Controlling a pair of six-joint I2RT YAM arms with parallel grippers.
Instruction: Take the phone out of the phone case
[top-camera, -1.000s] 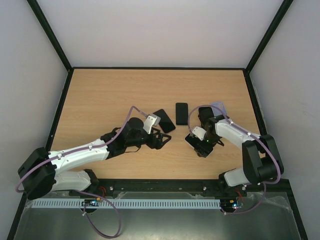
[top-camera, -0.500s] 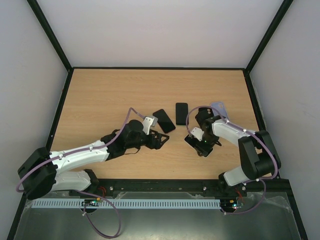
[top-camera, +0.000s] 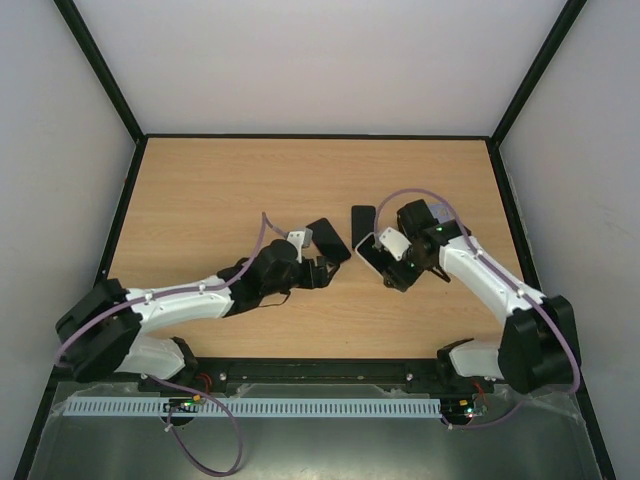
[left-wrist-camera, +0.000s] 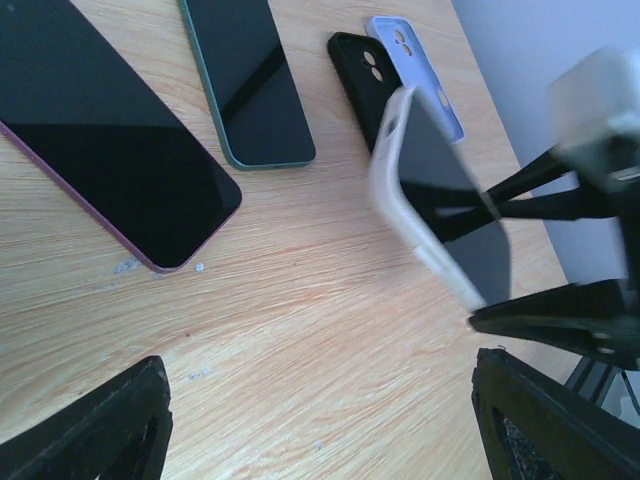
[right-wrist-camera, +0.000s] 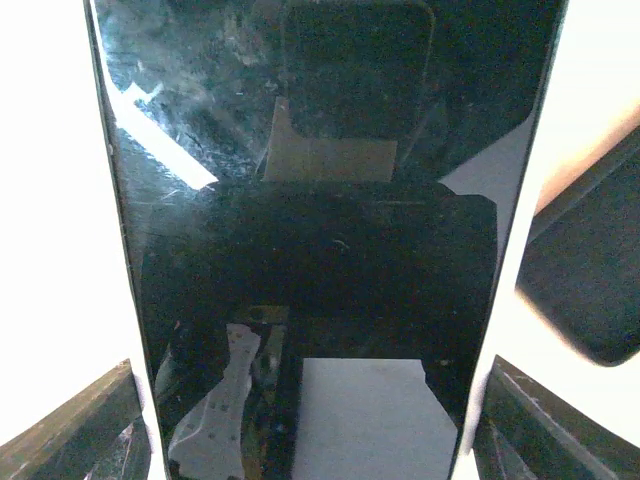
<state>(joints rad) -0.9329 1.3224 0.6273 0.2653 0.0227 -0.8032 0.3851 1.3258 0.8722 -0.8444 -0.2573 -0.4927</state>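
The white case edge facing my open left gripper is to its right in the top view, so my left gripper will move toward the held phone next, onto that edge.
The phone in its white case (top-camera: 375, 255) is held off the table, tilted on edge, by my right gripper (top-camera: 388, 262), which is shut on its sides. In the right wrist view its black screen (right-wrist-camera: 320, 200) fills the frame, with white case edges on both sides and my right gripper (right-wrist-camera: 315, 420) clamped across it. In the left wrist view the cased phone (left-wrist-camera: 440, 200) hangs ahead to the right. My left gripper (top-camera: 322, 268) is open and empty, low over bare wood just left of the phone; it also shows in the left wrist view (left-wrist-camera: 320, 420).
Two bare phones lie on the table: one with a pinkish rim (top-camera: 328, 240) (left-wrist-camera: 110, 130) and one with a green rim (top-camera: 361, 216) (left-wrist-camera: 250, 85). Behind the held phone lie a black case (left-wrist-camera: 360, 75) and a lilac case (left-wrist-camera: 415, 60).
My right gripper has lifted the cased phone and carried it up and left, towards the table's middle. My left gripper has shifted slightly right towards it.
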